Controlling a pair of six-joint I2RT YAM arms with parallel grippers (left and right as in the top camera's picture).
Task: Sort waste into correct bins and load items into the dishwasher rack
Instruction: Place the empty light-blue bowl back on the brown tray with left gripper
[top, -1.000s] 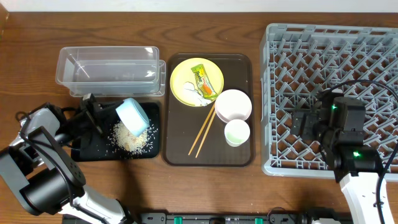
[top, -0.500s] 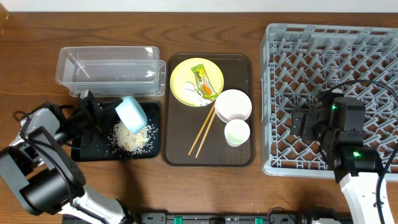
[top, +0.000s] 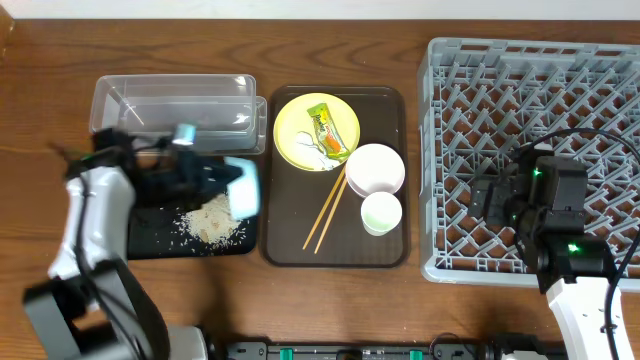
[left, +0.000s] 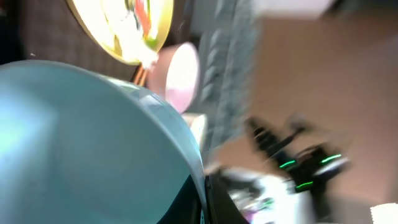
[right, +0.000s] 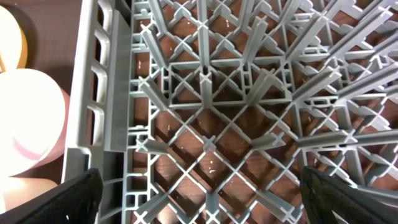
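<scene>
The rice lies in the black tray (top: 160, 238). Next, my left gripper swings toward the chopsticks, levels the bowl and lowers it onto the bare brown tray beside them.
My left gripper (top: 226, 180) is shut on the rim of the light blue bowl (top: 244, 187), holding it tilted over the right end of the black tray (top: 160, 238). The bowl fills the left wrist view (left: 81, 143), with a finger (left: 200, 200) on its rim. White rice scraps (top: 212, 222) lie heaped in the black tray. The clear tub (top: 170, 110) stands behind it. The yellow plate (top: 300, 140) carries the green-and-orange wrapper (top: 328, 130). The white bowl (top: 375, 168), white cup (top: 381, 212) and chopsticks (top: 325, 210) lie beside it. My right gripper (right: 202, 193) is open and empty over the grey rack (top: 540, 80).
The plate, bowl, cup and chopsticks all sit on a brown serving tray (top: 290, 245) between the bins and the rack. The rack's near-left wall (right: 93, 112) shows in the right wrist view, with the white bowl (right: 25, 118) beyond it.
My left arm has swung up and to the right, carrying the light blue bowl from over the rice toward the black tray's right edge. The right arm has not moved.
</scene>
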